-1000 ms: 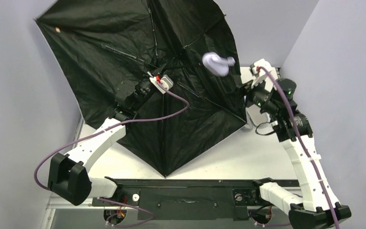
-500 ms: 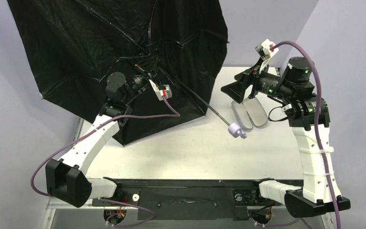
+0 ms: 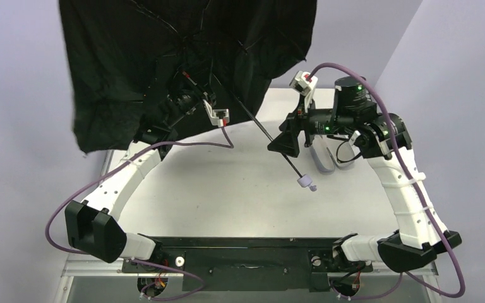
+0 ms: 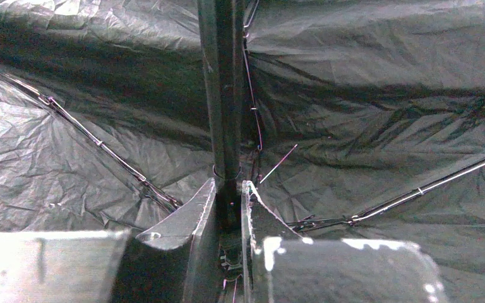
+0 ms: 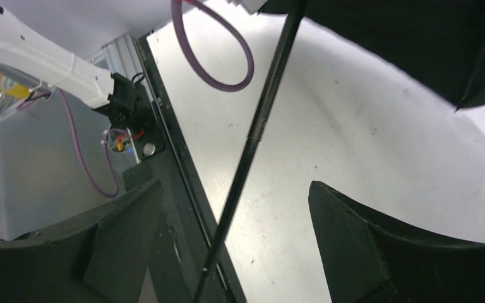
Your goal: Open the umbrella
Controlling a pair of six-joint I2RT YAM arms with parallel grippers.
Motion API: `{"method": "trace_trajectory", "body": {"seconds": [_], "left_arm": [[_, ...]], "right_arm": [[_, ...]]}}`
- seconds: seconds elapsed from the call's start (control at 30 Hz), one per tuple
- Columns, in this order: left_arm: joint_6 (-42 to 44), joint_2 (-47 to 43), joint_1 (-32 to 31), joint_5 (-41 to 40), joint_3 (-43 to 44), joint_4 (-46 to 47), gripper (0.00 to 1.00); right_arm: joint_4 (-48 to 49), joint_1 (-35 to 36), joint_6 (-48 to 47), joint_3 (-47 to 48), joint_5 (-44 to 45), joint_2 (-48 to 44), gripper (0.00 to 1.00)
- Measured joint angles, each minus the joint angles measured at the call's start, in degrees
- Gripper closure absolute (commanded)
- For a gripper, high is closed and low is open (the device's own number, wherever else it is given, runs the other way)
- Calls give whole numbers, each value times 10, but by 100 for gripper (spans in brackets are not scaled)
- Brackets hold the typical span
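I next need to push my left gripper outward along the umbrella's stem toward the canopy's center [image 3: 197, 55] [image 4: 230, 257] and let go there, since black fabric still hangs wrinkled between the umbrella's ribs.
The umbrella [image 3: 164, 50] is spread open at the back left, its black inner side facing me. Its thin black shaft [image 3: 260, 128] slants down to the right and ends in a small lavender knob handle [image 3: 305, 183] hanging just above the table. My left gripper [image 3: 186, 89] is shut on the umbrella's shaft close under the canopy. In the left wrist view the gripper [image 4: 228, 201] pinches the shaft [image 4: 222, 95], with ribs fanning out around it. My right gripper [image 3: 284, 142] is open at the lower shaft. The shaft [image 5: 262, 113] passes between the fingers of that gripper [image 5: 235, 185] without touching them.
A pale lavender clamshell case [image 3: 323, 163] lies open on the white table [image 3: 227, 196], partly hidden behind the right arm. Grey walls close in on both sides. A black rail [image 3: 246, 249] runs along the near edge by the arm bases.
The left arm has swung the open canopy up and to the right, bringing the handle down. My right gripper opened wider and moved left until its fingers straddle the shaft.
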Motion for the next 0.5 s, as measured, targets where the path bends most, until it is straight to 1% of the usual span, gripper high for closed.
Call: {"method": "trace_trajectory", "body": {"seconds": [0.07, 0.2, 0.27, 0.33, 0.37, 0.4, 0.43, 0.47, 0.5], "left_arm": [[17, 8, -1, -2, 0, 7, 100], [35, 17, -1, -5, 0, 17, 100], [39, 17, -1, -7, 0, 21, 100], [42, 17, -1, -12, 0, 34, 100], [43, 17, -1, -14, 0, 39, 100], [45, 17, -1, -17, 0, 45, 100], [47, 17, -1, -20, 0, 51, 100], [49, 17, -1, -23, 0, 56, 100], [52, 17, -1, -27, 0, 61, 100]], "right_arm": [[-18, 8, -10, 2, 5, 12, 19], [-55, 12, -30, -2, 16, 30, 25], [-79, 13, -46, -5, 20, 40, 33], [-110, 15, -65, -5, 22, 57, 51], [-128, 16, -79, -5, 21, 69, 55], [-151, 16, -93, -4, 18, 82, 63], [-171, 17, -104, -3, 15, 94, 68], [-199, 18, -117, 2, 9, 112, 77], [-223, 18, -132, 8, 4, 130, 82]]}}
